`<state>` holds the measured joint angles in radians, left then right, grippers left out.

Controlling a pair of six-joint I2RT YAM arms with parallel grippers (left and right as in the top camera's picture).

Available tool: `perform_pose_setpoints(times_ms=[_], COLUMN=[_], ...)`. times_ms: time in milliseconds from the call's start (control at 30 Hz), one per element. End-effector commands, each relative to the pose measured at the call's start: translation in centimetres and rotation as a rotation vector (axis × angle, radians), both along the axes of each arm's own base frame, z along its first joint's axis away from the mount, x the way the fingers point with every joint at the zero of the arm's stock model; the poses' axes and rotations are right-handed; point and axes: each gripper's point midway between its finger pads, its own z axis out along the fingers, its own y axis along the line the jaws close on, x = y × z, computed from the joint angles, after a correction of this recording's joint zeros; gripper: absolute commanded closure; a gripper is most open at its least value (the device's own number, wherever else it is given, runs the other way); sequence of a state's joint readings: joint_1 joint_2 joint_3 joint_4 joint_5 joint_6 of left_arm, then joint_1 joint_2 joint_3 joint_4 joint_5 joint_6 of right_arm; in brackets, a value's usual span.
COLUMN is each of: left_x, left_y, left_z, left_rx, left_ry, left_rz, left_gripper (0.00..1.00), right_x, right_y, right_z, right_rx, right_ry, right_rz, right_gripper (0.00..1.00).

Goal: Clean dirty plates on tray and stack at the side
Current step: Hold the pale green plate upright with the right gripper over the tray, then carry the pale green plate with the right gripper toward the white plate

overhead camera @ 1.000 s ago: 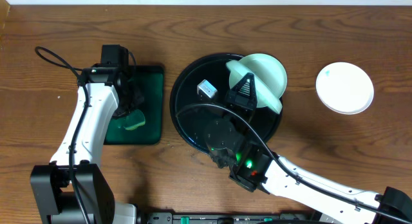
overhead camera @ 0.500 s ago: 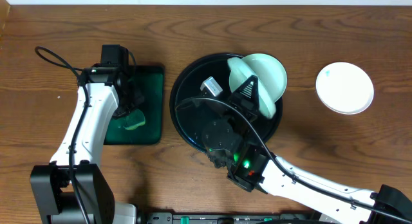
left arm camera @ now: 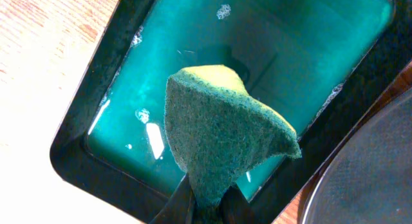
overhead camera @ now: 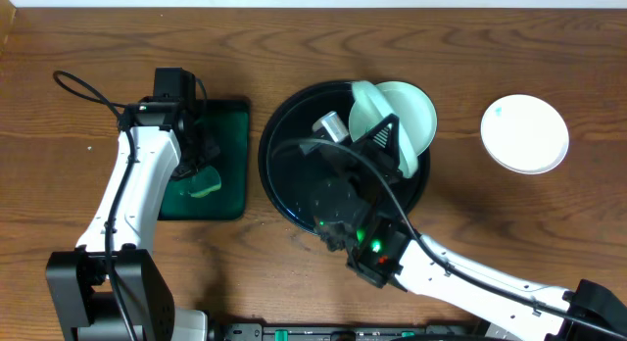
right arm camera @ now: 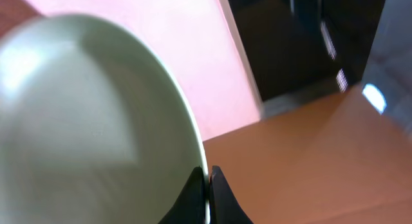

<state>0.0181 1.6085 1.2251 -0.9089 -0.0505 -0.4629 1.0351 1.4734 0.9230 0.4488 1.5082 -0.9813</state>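
Note:
The white plate [overhead camera: 525, 133] already sits aside, so my right gripper needs to swing to the right in the overhead view, level its mint plate and release it onto that one.
My right gripper [overhead camera: 385, 127] is shut on the rim of a pale-mint plate [overhead camera: 363, 108], holding it tilted steeply on edge above the black tray [overhead camera: 279, 179]. In the right wrist view that plate [right arm camera: 96, 121] fills the left side, its rim pinched at my right gripper [right arm camera: 207, 185]. A second plate [overhead camera: 413, 108] lies on the tray's upper right, partly behind the held one. A third, white plate [overhead camera: 525, 133] rests on the table at the right. My left gripper [left arm camera: 209, 210] is shut on a green sponge [left arm camera: 225, 134], holding it above the green tray.
The rectangular dark green tray [overhead camera: 233, 155] with wet teal liquid sits left of the black tray, rim [left arm camera: 72, 154] nearly touching it. The black tray's edge [left arm camera: 367, 179] shows at lower right in the left wrist view. Bare wooden table [overhead camera: 470, 57] surrounds both.
My right gripper has turned the held plate further onto its edge and shifted slightly right over the tray. The left arm and sponge have not moved.

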Motion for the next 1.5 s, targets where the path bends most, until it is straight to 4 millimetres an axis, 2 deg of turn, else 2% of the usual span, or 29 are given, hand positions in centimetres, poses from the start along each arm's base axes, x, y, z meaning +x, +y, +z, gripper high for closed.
perform_pose_setpoints(times_ms=[0,200,300,433,567,667,833,967,1100,1300,1467], left_x=[0.1,0.0,0.0,0.0,0.0,0.0,0.0,0.0,0.0,0.0,0.0], left_y=[0.1,0.1,0.1,0.1,0.1,0.1,0.1,0.1,0.1,0.1,0.1], left_z=[0.1,0.0,0.0,0.0,0.0,0.0,0.0,0.0,0.0,0.0,0.0], left_rx=[0.004,0.004,0.004,0.004,0.004,0.004,0.004,0.004,0.004,0.004,0.004], left_ry=[-0.001,0.002,0.002,0.003,0.002,0.002,0.002,0.003,0.003,0.003,0.003], left_rz=[-0.014,-0.014,-0.014,-0.014,-0.013,-0.014,-0.013,-0.014,-0.013,-0.013,-0.013], left_gripper=[0.93,0.93,0.93,0.93,0.93,0.93,0.93,0.93,0.93,0.93,0.93], right_x=[0.4,0.0,-0.4,-0.3,-0.3,-0.2,0.7,2.2,4.0,5.4,4.6], right_y=[-0.8,3.6,5.1,6.6,8.2,8.3,8.2,6.4,2.3,-6.5,-15.8], right_z=[-0.2,-0.5,-1.1,-3.2,-7.4,-9.8,-11.6,-12.1,-11.8,-11.9,-13.5], right_rx=[0.301,0.474,0.589,0.672,0.807,0.968,1.21,1.36,1.376,1.3,1.265], right_ry=[-0.167,-0.184,-0.191,-0.122,0.052,0.142,0.255,0.287,0.247,0.181,0.128], right_rz=[-0.055,0.146,0.211,0.28,0.344,0.316,0.268,0.189,0.097,-0.099,-0.38], right_gripper=[0.99,0.99,0.99,0.99,0.99,0.99,0.99,0.98,0.98,0.99,0.99])
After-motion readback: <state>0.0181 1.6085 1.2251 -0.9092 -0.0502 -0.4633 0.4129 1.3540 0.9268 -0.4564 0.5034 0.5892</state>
